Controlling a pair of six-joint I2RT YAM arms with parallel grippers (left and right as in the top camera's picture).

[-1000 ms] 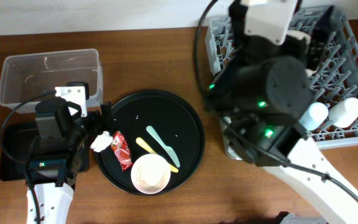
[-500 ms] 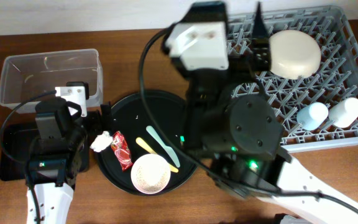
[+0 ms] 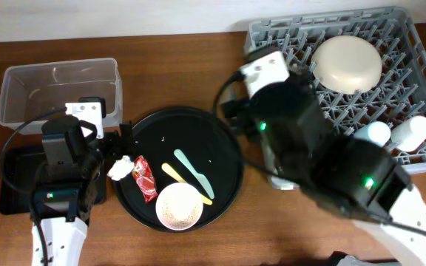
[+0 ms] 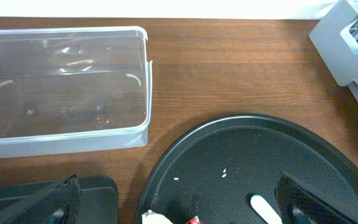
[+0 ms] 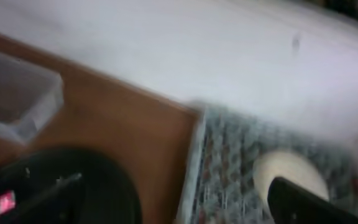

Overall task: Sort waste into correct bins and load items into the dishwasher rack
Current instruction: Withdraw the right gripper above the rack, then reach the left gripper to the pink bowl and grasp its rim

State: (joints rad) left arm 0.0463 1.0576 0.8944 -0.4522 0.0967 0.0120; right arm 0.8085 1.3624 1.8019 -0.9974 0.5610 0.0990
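I will next lower my open left gripper from above the red wrapper and move it back past the wrapper onto the speckled pinkish bowl's rim (image 3: 161, 195).
A crumpled white tissue (image 3: 120, 168) and a red wrapper (image 3: 145, 179) lie at the left of the round black tray (image 3: 198, 125). My left gripper (image 4: 179, 208) is open wide just above them; the tissue (image 4: 157, 218) and wrapper (image 4: 193, 220) show between its fingers. A few rice grains (image 4: 224, 173) dot the tray. The yellow utensil (image 3: 186, 183), mint utensil (image 3: 193, 173) and speckled pinkish bowl (image 3: 179, 206) sit on the tray. The cream plate (image 3: 347, 63), blue cup (image 3: 373, 133) and white cup (image 3: 413, 131) are in the grey rack (image 3: 420, 44). My right gripper (image 5: 179, 202) is open and empty, in a blurred view.
The clear tub (image 3: 59, 92) stands at the back left. The shallow black rectangular tray (image 3: 13, 185) lies in front of it, partly under my left arm. My right arm (image 3: 309, 148) lies across the gap between the round tray and the rack.
My right arm has swung off the rack towards the table's middle, uncovering the plate that now stands in the rack. The left arm has not moved.
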